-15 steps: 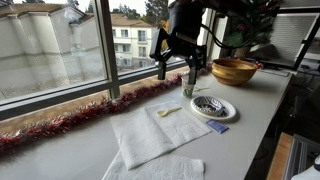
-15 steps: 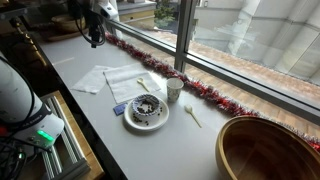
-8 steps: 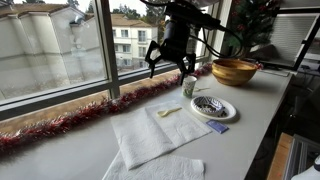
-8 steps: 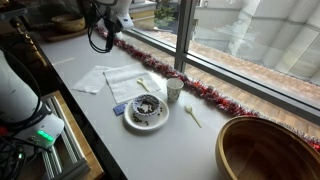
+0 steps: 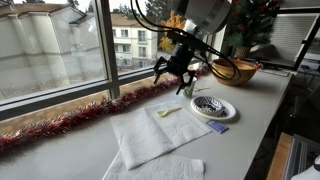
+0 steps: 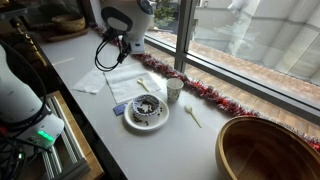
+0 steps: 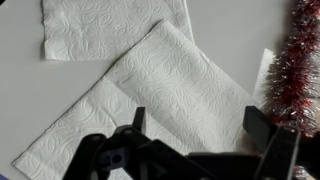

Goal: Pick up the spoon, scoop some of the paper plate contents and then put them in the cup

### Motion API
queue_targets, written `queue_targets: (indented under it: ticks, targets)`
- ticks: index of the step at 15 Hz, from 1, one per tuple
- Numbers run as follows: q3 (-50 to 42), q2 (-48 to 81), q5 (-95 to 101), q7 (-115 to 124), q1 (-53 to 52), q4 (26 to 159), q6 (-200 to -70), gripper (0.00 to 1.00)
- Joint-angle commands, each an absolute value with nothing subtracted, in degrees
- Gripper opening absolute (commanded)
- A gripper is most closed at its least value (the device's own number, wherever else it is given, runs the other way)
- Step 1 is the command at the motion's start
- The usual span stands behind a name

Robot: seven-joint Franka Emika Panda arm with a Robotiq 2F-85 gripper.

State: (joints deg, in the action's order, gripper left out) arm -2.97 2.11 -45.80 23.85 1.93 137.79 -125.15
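Observation:
I need to turn my gripper next and lower it toward the plate, onto the spoon's handle, because my fingers are high above bare napkin and the spoon lies below, nearer the plate.
The pale spoon lies on a white napkin, left of the paper plate; it also shows in an exterior view. The plate holds dark bits. The small pale cup stands beside the plate, near the tinsel, and my gripper partly hides it in an exterior view. My gripper hangs open and empty above the napkins, and shows in both exterior views. In the wrist view its jaws frame bare napkin. The spoon is out of the wrist view.
Red tinsel runs along the window edge. A golden-brown wooden bowl stands beyond the plate. A second napkin lies beside the first. A small pale utensil lies between cup and bowl. A blue piece lies beside the plate.
My gripper has come down from higher above the sill to a point still high above the napkins, and the arm has swung in over the table. The spoon, plate and cup have not moved.

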Motion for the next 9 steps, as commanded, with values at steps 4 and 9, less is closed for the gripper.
queue_targets:
  ticks: [4, 9]
  targets:
    - [-5.3, 9.6, -62.0, 22.6, 4.8, 137.2, -134.5, 1.0]
    - [-4.7, 15.8, -77.1, 20.7, 4.5, 135.6, -143.2, 1.0]
